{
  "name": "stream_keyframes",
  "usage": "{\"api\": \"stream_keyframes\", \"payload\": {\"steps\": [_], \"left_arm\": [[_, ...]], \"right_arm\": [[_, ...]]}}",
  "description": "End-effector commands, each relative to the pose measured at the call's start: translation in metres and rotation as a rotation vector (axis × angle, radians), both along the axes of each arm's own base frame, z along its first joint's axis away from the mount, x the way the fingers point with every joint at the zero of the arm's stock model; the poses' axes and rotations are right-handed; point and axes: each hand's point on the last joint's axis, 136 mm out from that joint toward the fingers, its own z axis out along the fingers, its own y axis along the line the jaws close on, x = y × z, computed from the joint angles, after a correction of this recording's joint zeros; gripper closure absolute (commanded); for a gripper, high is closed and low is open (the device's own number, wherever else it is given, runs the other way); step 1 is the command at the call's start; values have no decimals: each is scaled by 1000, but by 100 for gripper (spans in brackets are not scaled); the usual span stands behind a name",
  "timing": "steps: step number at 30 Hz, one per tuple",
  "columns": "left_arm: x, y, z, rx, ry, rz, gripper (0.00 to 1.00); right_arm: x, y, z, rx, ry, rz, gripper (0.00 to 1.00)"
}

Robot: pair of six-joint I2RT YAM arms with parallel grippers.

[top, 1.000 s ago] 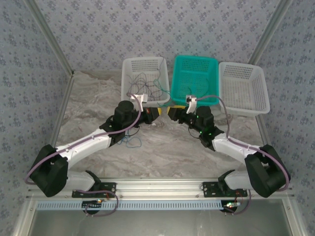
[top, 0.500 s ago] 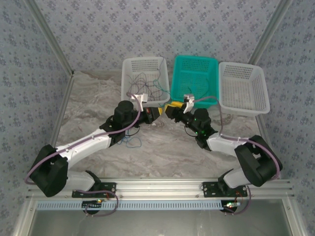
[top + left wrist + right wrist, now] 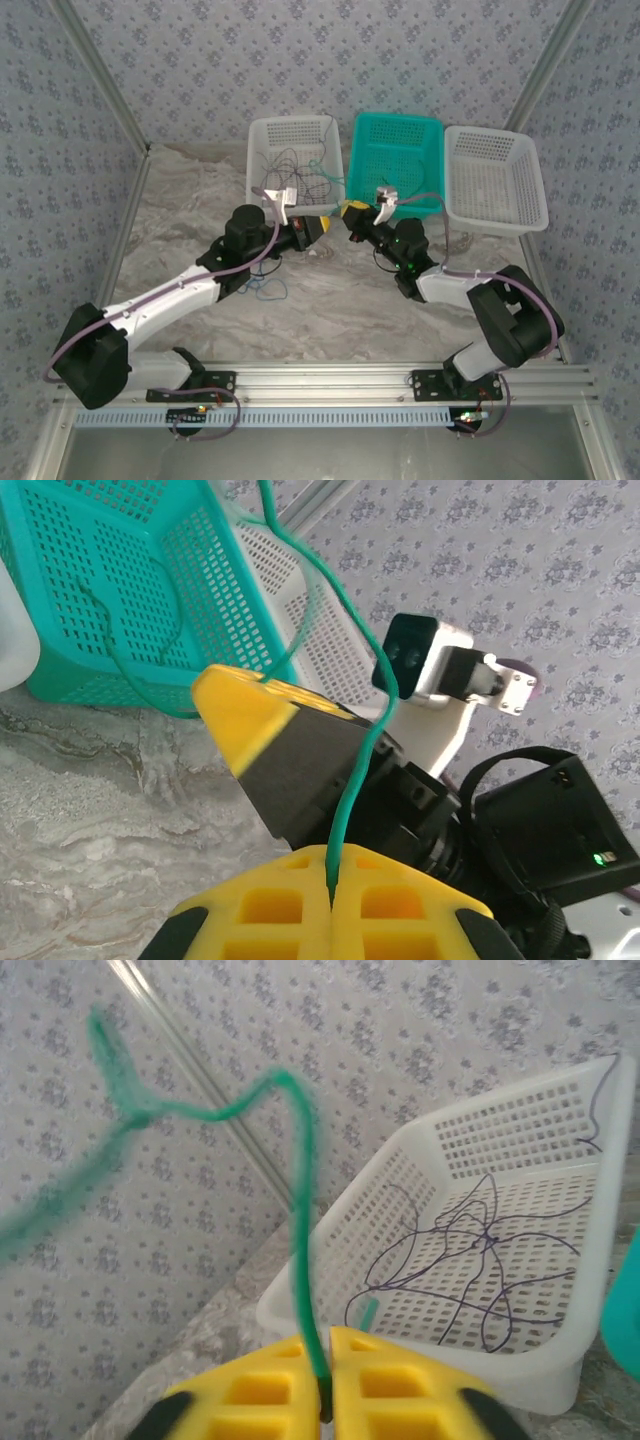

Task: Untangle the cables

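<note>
My left gripper carries the teal-green cable's end sideways away from my right gripper next, to straighten the bent cable before I release that end.
Both grippers pinch the same teal-green cable, one of the cables. In the left wrist view my left gripper is shut on its end, and the right gripper's yellow-and-black finger sits just beyond. My right gripper is shut on the green cable, which rises and bends off to the left. From above, the left gripper and right gripper nearly meet in front of the baskets. Dark purple cables lie tangled in the left white basket. A blue cable lies on the table.
A teal basket stands at the back middle, with a second white basket to its right. Metal frame posts run up both sides. The marbled table stretches in front of the arms.
My right gripper moved slightly back toward the baskets and shut on the green cable. The left gripper shifted slightly up and right, still holding the cable.
</note>
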Motion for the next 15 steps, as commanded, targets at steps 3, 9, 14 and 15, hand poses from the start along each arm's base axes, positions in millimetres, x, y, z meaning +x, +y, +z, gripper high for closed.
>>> {"api": "stream_keyframes", "payload": {"steps": [3,9,14,15], "left_arm": [[-8,21,48,-36,-102,38,100],[-8,123,55,142,-148,323,100],[-19,202,49,228,-146,565,100],[-20,206,46,226,-142,575,100]], "right_arm": [[12,-19,-7,11,35,-66,100],[17,-92,-44,-41,192,-340,100],[7,-143,-41,-57,230,-498,100],[6,-147,-37,-60,224,-510,100]]}}
